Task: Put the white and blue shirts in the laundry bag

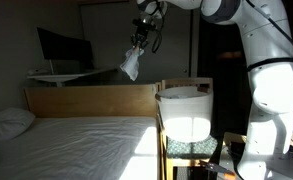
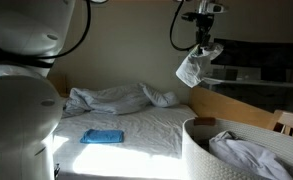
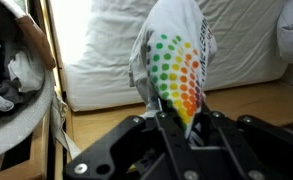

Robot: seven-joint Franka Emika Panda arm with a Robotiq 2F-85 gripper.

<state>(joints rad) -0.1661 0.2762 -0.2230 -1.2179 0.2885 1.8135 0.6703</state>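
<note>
Next, my gripper swings across from the footboard, then lowers the white shirt over the laundry bag's opening.
My gripper is shut on the white shirt, which has coloured dots printed on it. The shirt hangs from the gripper high in the air in both exterior views. It hangs over the bed's footboard, short of the laundry bag, a tall white fabric bag with a rolled rim that holds some white cloth. The bag's rim shows at the left of the wrist view. The blue shirt lies folded flat on the bed.
A bed with a white sheet and wooden footboard. A pillow and crumpled white bedding lie at its head. The bag sits on a wooden chair. A desk with a monitor stands behind.
</note>
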